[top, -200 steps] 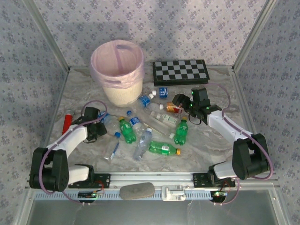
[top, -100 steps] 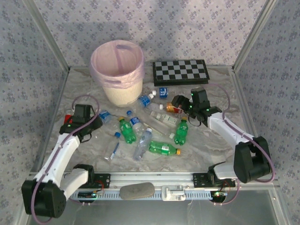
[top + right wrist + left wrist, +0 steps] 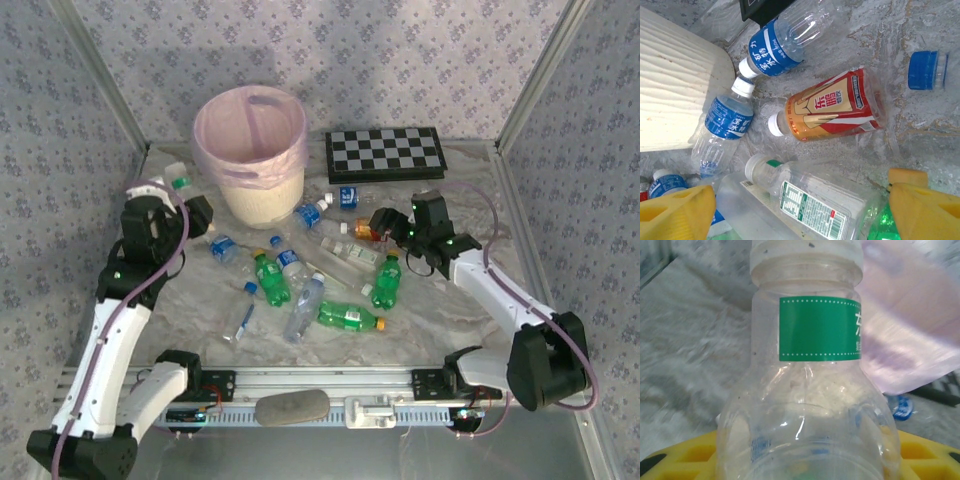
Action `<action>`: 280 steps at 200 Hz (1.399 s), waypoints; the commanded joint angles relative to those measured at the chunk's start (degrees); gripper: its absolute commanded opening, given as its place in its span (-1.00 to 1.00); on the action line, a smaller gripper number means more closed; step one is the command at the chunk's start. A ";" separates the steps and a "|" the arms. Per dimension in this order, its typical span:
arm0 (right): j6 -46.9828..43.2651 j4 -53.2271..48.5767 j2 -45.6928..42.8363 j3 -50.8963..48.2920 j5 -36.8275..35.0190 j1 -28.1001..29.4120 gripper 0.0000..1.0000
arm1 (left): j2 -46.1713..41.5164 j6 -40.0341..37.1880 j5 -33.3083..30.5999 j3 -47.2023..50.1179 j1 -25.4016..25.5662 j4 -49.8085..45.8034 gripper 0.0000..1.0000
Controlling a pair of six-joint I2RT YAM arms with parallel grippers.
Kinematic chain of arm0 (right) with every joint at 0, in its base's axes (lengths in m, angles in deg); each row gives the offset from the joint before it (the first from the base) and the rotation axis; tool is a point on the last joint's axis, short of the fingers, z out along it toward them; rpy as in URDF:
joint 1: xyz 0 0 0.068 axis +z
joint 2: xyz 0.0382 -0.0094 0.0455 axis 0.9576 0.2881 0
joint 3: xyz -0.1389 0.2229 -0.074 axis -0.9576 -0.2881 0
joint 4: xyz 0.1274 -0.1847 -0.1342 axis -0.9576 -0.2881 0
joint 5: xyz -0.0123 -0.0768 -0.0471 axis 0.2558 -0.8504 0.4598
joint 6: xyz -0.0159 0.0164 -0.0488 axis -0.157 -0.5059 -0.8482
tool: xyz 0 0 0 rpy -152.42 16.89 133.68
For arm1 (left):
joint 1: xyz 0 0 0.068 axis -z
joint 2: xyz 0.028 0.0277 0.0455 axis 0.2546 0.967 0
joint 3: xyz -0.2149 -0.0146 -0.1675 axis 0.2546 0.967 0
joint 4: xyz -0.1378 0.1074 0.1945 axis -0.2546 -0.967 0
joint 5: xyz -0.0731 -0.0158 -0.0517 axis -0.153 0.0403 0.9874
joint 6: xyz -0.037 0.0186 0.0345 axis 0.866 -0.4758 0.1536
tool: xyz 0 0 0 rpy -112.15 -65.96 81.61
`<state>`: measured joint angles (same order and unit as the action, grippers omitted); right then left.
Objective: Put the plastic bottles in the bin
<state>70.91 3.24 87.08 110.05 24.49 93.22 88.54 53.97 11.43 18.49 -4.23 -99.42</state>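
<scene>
Next, my left gripper lifts and swings outward over the bin's opening (image 3: 251, 128) and releases the clear bottle there, since the bottle still hangs outside the bin's bag-lined rim.
My left gripper (image 3: 176, 198) is raised beside the left wall of the bin (image 3: 262, 200), shut on a clear bottle (image 3: 810, 405) with a green label, held between its yellow fingers (image 3: 927, 455). The bin's pink bag (image 3: 910, 335) shows just behind the bottle. Several plastic bottles lie in the middle of the table: green ones (image 3: 270, 278) (image 3: 386, 280) and blue-labelled clear ones (image 3: 305, 305). My right gripper (image 3: 800, 210) hangs open over a clear bottle (image 3: 815, 200) with a white label. An orange-labelled bottle (image 3: 835, 107) lies just beyond it.
A black-and-white chessboard (image 3: 385, 152) lies flat at the back right of the bin. A blue-capped clear bottle (image 3: 925, 70) lies near the orange-labelled bottle. A grey pad (image 3: 291, 406) rests on the front rail. Patterned walls close in the table on three sides.
My left arm has lifted the clear bottle off the table and swung up and left toward the bin's side. The right gripper has shifted slightly to the right, still open.
</scene>
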 commanded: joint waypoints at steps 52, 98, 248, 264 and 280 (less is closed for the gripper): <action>-0.90 -2.94 -3.35 -1.37 -5.16 1.53 0.84 | 21.18 -8.26 17.68 -28.22 -0.50 7.79 -0.17; -2.38 -1.70 -3.45 -0.80 -6.15 2.95 0.86 | 34.10 -11.25 15.95 -37.41 0.79 7.34 -0.18; -9.52 -5.69 -0.82 5.43 -14.03 1.49 0.98 | 62.45 -18.82 9.82 -63.70 4.46 -7.08 0.48; -9.48 -5.67 -0.30 5.56 -13.46 0.91 0.98 | 62.28 -19.21 9.04 -64.02 4.75 -7.28 0.64; -9.42 -5.69 0.42 5.63 -12.94 0.46 0.98 | 61.76 -19.52 8.52 -63.97 5.02 -7.35 0.76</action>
<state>62.43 -1.16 86.14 114.00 12.23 94.38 151.23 35.76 21.55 -42.89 0.27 -106.32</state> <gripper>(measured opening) 0.990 0.841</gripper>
